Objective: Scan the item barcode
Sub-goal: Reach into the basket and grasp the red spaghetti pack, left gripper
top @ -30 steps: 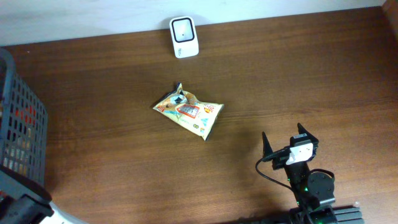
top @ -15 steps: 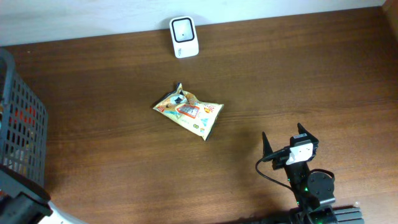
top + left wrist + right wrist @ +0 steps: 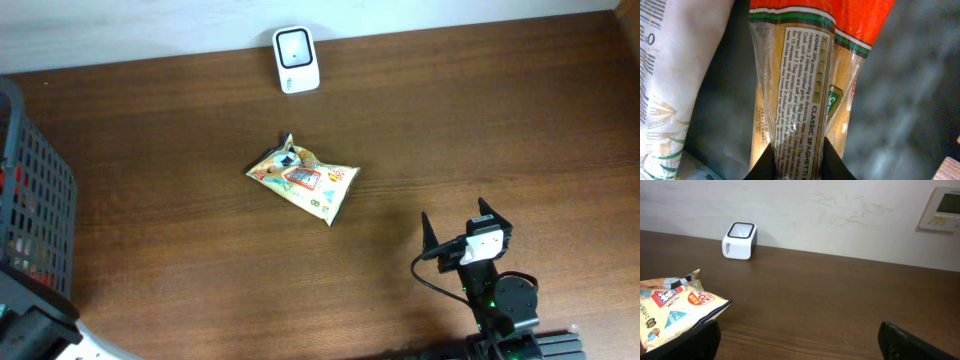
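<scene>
My left gripper will next lift the packet up from the basket. Then it will lower the packet onto the bare wood beside the snack bag and let go of it.
In the left wrist view a clear spaghetti packet (image 3: 800,75) with an orange top band and a printed recipe label fills the frame. My left gripper (image 3: 798,156) is shut on its lower part, one dark finger on each side of the wrapper. The white barcode scanner (image 3: 296,59) stands at the table's far edge, also visible as a scanner (image 3: 740,241) in the right wrist view. My right gripper (image 3: 455,216) rests open near the front right, with nothing between its fingers (image 3: 695,340).
A dark mesh basket (image 3: 30,220) stands at the left edge. A colourful snack bag (image 3: 303,178) lies mid-table, left of the right gripper. A white packet (image 3: 675,75) lies beside the spaghetti. A wall panel (image 3: 942,207) hangs at the far right.
What shows through the basket's mesh at the left edge has shifted a little. The snack bag, scanner and right arm have not moved.
</scene>
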`<state>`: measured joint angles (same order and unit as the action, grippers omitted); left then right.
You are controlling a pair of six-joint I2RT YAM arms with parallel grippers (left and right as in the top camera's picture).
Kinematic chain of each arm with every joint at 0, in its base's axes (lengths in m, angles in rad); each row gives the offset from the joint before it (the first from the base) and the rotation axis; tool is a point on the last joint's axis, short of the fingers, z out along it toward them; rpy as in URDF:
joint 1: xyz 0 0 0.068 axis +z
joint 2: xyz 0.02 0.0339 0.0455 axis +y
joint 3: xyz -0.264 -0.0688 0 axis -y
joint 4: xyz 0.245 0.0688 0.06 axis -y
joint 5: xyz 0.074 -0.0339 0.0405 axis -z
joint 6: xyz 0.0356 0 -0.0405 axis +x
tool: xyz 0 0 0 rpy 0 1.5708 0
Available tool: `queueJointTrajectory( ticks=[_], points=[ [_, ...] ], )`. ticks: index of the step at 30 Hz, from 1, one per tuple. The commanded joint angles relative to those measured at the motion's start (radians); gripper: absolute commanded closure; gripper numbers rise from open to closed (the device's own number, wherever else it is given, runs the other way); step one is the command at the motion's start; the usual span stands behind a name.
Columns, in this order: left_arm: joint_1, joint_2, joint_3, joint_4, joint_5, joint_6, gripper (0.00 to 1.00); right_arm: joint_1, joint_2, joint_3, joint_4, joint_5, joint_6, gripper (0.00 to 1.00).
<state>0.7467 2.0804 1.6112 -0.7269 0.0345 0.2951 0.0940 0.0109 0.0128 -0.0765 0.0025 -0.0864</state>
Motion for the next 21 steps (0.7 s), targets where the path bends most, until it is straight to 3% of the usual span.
queueJointTrajectory(
  ticks=[1, 9, 18, 21],
  points=[
    [-0.004, 0.036, 0.076, -0.066, 0.023, -0.078, 1.00, -0.005, -0.007, -0.007, -0.003, -0.002, -0.003, 0.01],
    [-0.005, -0.138, 0.402, -0.230, 0.111, -0.198, 1.00, -0.005, -0.007, -0.007, -0.003, -0.002, -0.003, 0.01],
    [-0.016, -0.441, 0.438, -0.143, 0.203, -0.285, 1.00, -0.005, -0.007, -0.007, -0.003, -0.002, -0.003, 0.01],
    [-0.080, -0.545, 0.438, -0.065, 0.243, -0.311, 1.00, -0.005, -0.007, -0.007, -0.003, -0.002, -0.003, 0.01]
  ],
)
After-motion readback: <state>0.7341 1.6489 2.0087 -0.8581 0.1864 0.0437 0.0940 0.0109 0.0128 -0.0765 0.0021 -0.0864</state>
